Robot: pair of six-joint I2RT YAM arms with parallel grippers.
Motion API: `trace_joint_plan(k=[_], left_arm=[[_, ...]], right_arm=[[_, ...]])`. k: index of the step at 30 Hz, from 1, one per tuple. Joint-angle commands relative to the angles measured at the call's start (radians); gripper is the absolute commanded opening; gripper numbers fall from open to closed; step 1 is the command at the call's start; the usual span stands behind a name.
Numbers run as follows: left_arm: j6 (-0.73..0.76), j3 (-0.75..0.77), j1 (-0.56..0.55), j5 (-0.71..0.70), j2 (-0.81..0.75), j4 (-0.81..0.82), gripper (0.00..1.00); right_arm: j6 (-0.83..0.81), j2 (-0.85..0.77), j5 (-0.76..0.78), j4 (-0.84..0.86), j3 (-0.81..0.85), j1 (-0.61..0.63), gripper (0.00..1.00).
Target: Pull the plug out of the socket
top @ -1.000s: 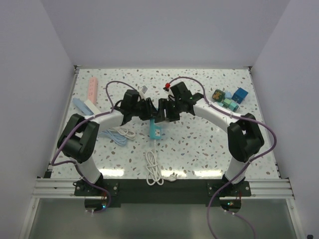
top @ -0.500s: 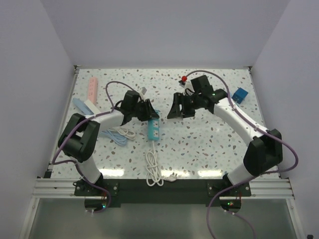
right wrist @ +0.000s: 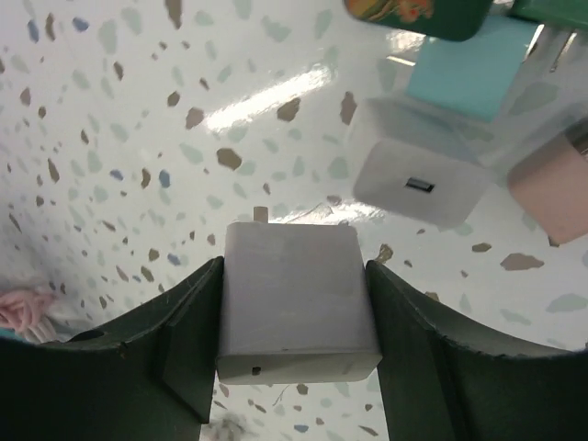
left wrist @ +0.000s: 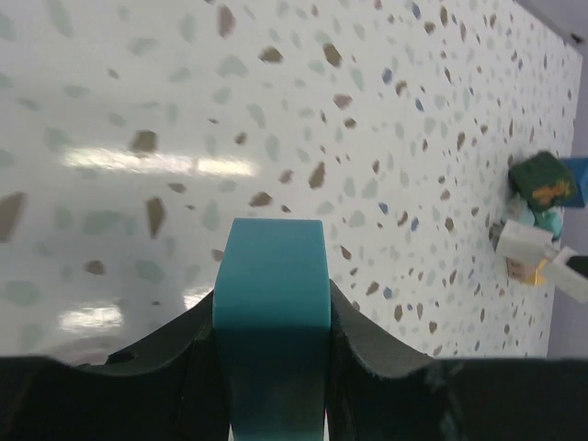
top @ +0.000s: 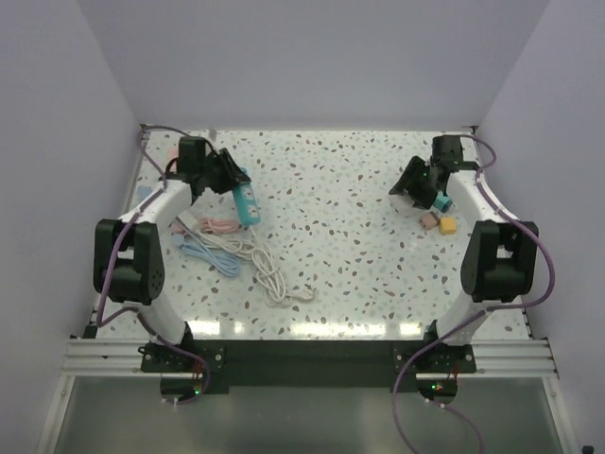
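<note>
The right gripper moves outward against the white adapter next and will let the plug go on the near side of it, since the other adapters are gathered there.
The teal socket strip [top: 247, 200] is at the far left of the table, and my left gripper [top: 230, 176] is shut on its far end. In the left wrist view the teal body [left wrist: 271, 276] fills the gap between both fingers. Its white cable [top: 268, 272] trails toward the table's middle. The plug [right wrist: 295, 301], a white square block with one prong showing, is clamped in my right gripper [right wrist: 294, 271]. That gripper [top: 409, 193] hangs at the far right, well apart from the socket.
Loose adapters lie just by the right gripper: white [right wrist: 423, 179], light blue [right wrist: 473, 66], pink [right wrist: 554, 179], green [right wrist: 415, 11]. A pink cable [top: 218, 227] and a blue cable [top: 204, 253] lie coiled at the left. A pink strip [top: 173, 149] sits in the far left corner.
Both arms have swung outward from the middle. The left carried the teal socket strip to the far left, dragging its cable. The right carried the plug to the adapters at the right.
</note>
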Motion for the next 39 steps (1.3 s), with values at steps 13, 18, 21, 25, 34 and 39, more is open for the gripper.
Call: trace_joint_plan(k=[13, 18, 21, 25, 34, 39], left_arm=[[0.126, 0.399, 0.349, -0.121, 0.321, -0.212, 0.02], [0.115, 0.445, 0.383, -0.108, 0.395, -0.241, 0.36], [0.095, 0.429, 0.389, -0.127, 0.386, -0.241, 0.65], [0.078, 0.393, 0.388, -0.141, 0.309, -0.234, 1.00], [0.037, 0.209, 0.372, 0.049, 0.033, -0.123, 1.00], [0.038, 0.112, 0.346, 0.158, -0.110, -0.067, 1.00]], right_arm=[[0.209, 0.306, -0.045, 0.177, 0.213, -0.116, 0.00], [0.203, 0.355, -0.041, 0.137, 0.271, -0.124, 0.05], [0.195, 0.349, -0.064, 0.132, 0.270, -0.130, 0.27], [0.172, 0.279, -0.078, 0.126, 0.238, -0.130, 0.57], [0.122, -0.033, 0.034, 0.048, 0.103, -0.130, 0.99], [0.046, -0.206, 0.018, 0.028, 0.037, -0.125, 0.99]])
